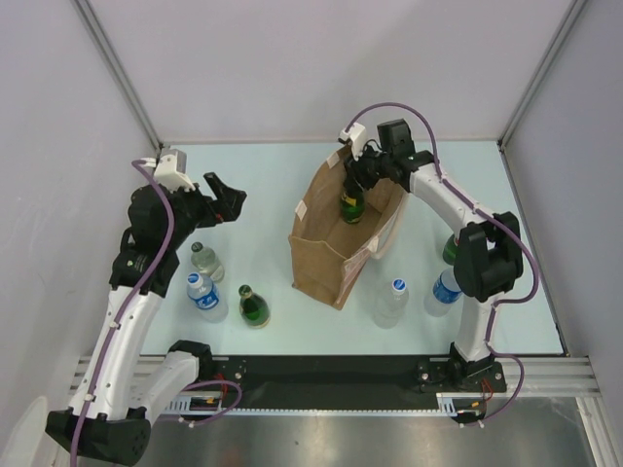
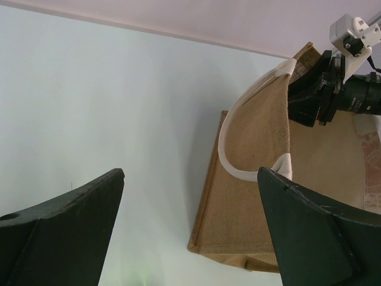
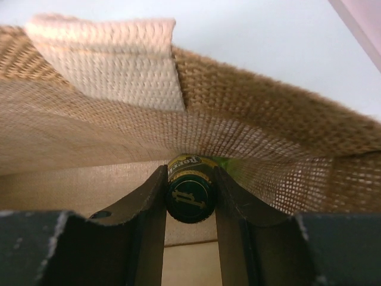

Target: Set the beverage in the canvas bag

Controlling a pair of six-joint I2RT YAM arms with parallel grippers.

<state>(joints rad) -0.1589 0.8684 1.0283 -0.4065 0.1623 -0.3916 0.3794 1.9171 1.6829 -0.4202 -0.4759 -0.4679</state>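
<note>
The clear bottle's neck (image 1: 199,249) gets my left gripper next, which moves back, down and to the left in the top view, as that bottle stands outside the bag (image 1: 336,243).
The tan canvas bag (image 1: 336,243) with cream handles stands open mid-table. It also shows in the left wrist view (image 2: 256,196) and fills the right wrist view (image 3: 89,137). My right gripper (image 1: 358,185) is shut on the neck of a green glass bottle (image 1: 351,207) and holds it inside the bag's mouth. In the right wrist view both fingers clamp the bottle's capped neck (image 3: 189,195), with the bag wall close behind. My left gripper (image 1: 226,197) is open and empty, left of the bag; its fingers (image 2: 65,226) frame the bag's corner.
A green bottle (image 1: 254,306), a clear bottle (image 1: 205,261) and a blue-labelled water bottle (image 1: 205,296) stand left of the bag. A clear water bottle (image 1: 390,302), a blue-capped bottle (image 1: 444,291) and a green bottle (image 1: 450,249) stand on its right.
</note>
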